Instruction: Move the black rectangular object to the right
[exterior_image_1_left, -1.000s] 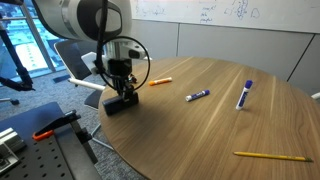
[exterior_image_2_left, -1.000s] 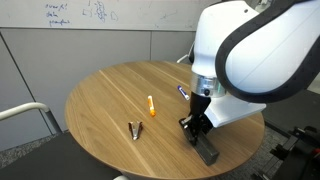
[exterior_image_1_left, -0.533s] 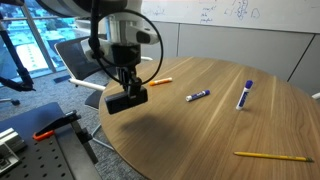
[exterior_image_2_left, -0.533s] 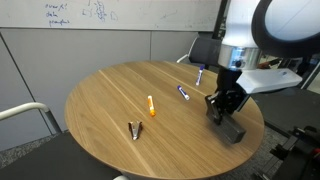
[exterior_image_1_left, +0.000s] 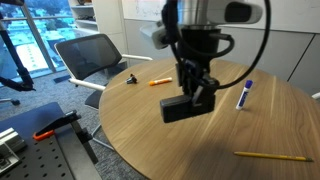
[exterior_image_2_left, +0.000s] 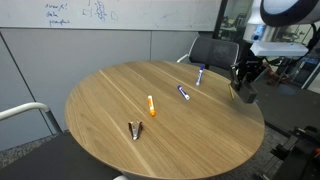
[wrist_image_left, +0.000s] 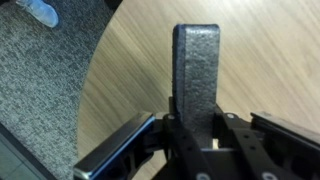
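Observation:
Clear wood lies below my gripper, short of the blue-and-white markers, so next I will move my gripper toward those markers and down to release the block (exterior_image_2_left: 245, 93) there.
My gripper (exterior_image_1_left: 196, 90) is shut on the black rectangular object (exterior_image_1_left: 184, 107), a matte black oblong block, and holds it in the air above the round wooden table (exterior_image_1_left: 200, 135). In an exterior view the gripper (exterior_image_2_left: 243, 85) carries the block (exterior_image_2_left: 245, 93) over the table's right edge. In the wrist view the block (wrist_image_left: 197, 70) sticks out from between the two fingers (wrist_image_left: 196, 130), with the table edge and grey carpet below.
On the table lie an orange marker (exterior_image_1_left: 160, 81), also seen in an exterior view (exterior_image_2_left: 150, 105), two blue-and-white markers (exterior_image_1_left: 244, 94) (exterior_image_2_left: 183, 93), a yellow pencil (exterior_image_1_left: 271, 155) and a small staple remover (exterior_image_1_left: 132, 80). An office chair (exterior_image_1_left: 90, 55) stands beside the table.
My gripper has lifted the black block off the table's edge and carried it through the air across the table, away from where it lay.

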